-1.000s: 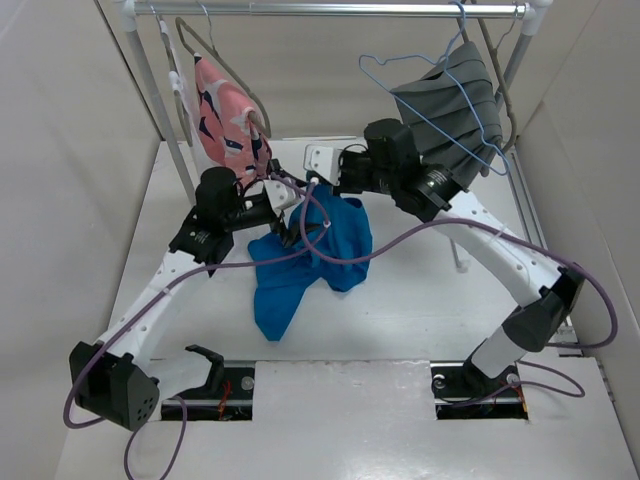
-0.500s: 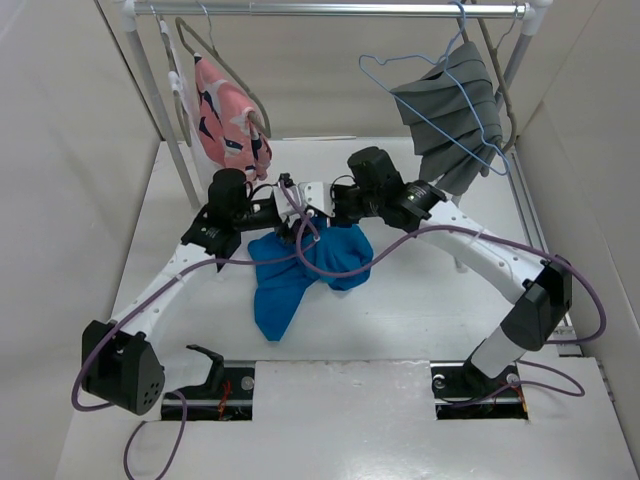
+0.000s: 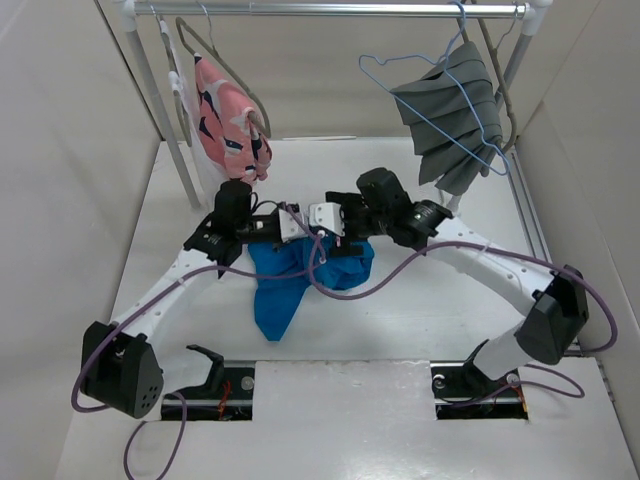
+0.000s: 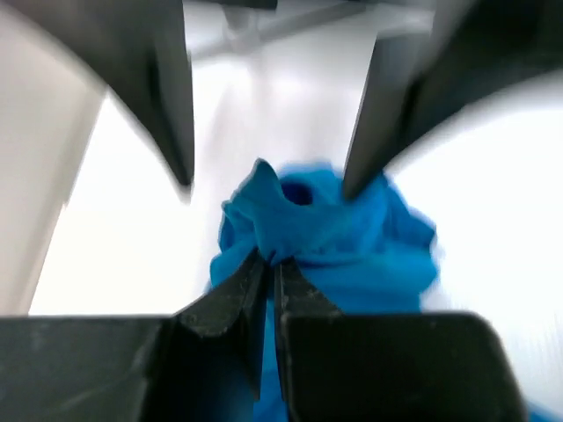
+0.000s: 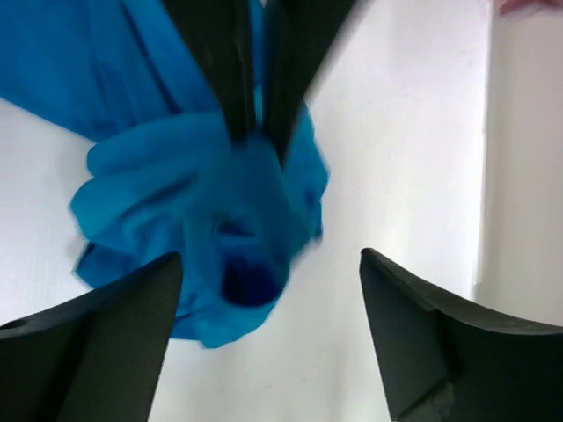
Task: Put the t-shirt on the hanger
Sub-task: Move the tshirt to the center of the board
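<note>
Next, my right gripper moves down onto the bunched end of the t-shirt below it and closes, since the gripper's fingers stand wide and empty.
The bright blue t-shirt (image 3: 290, 280) lies bunched on the white table between the two arms. My left gripper (image 4: 268, 261) is shut on a raised fold of the t-shirt (image 4: 352, 237). From the top view the left gripper (image 3: 290, 228) reaches in from the left. My right gripper (image 5: 271, 257) faces it with its jaws wide apart, nothing between them but the t-shirt (image 5: 158, 185) below. In the top view the right gripper (image 3: 328, 224) sits just right of the left one. The light-blue wire hanger (image 3: 365, 66) hangs on the rail at the back right.
A metal rail (image 3: 330, 9) spans the back on white posts. On it hang a pink patterned garment (image 3: 228, 120) at the left and a pleated grey cloth (image 3: 455, 105) at the right, each on a thicker hanger. Purple cables (image 3: 330, 285) trail over the t-shirt.
My left gripper closed onto the t-shirt. My right gripper, shut before, opened and let the cloth go. Both grippers came lower and nearer, and the cloth settled on the table.
</note>
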